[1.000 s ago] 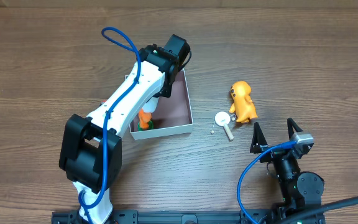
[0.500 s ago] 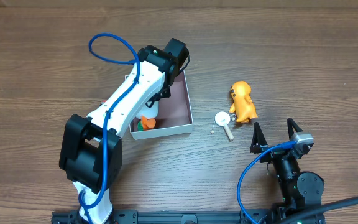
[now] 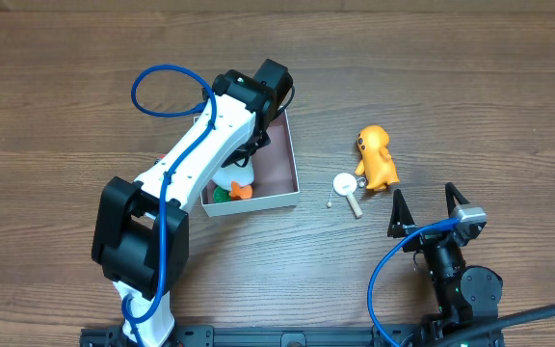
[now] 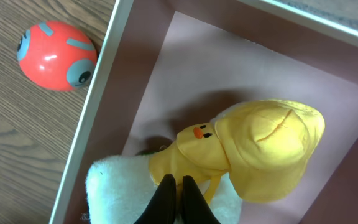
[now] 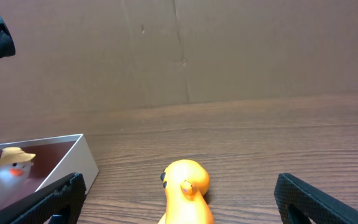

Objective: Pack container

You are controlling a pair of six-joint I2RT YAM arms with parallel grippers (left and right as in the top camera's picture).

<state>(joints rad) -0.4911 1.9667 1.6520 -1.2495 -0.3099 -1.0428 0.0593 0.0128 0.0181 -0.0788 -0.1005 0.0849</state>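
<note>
The duck is to be released at the container's side by the red ball (image 4: 128,130). My left gripper will first move toward that side.
The container (image 3: 258,204), a white-walled box with a dusty pink inside, sits left of centre; it also shows in the left wrist view (image 4: 98,93) and the right wrist view (image 5: 61,158). A white plush duck with a yellow hat (image 4: 260,143) lies inside it, its orange feet showing from overhead (image 3: 234,188). My left gripper (image 4: 176,190) reaches down into the container, its fingers shut on the duck's thin yellow strap. My right gripper (image 3: 424,207) is open and empty near the front edge, facing an orange toy figure (image 3: 377,157), which also shows in the right wrist view (image 5: 185,186).
A small white round piece with a stick (image 3: 347,185) lies between the container and the orange toy. A red ball with grey marks (image 4: 56,46) rests on the table just outside the container's left wall. A brown wall stands behind the table.
The left arm has turned the duck slightly in the container, still holding it by its strap. The right arm has not moved.
</note>
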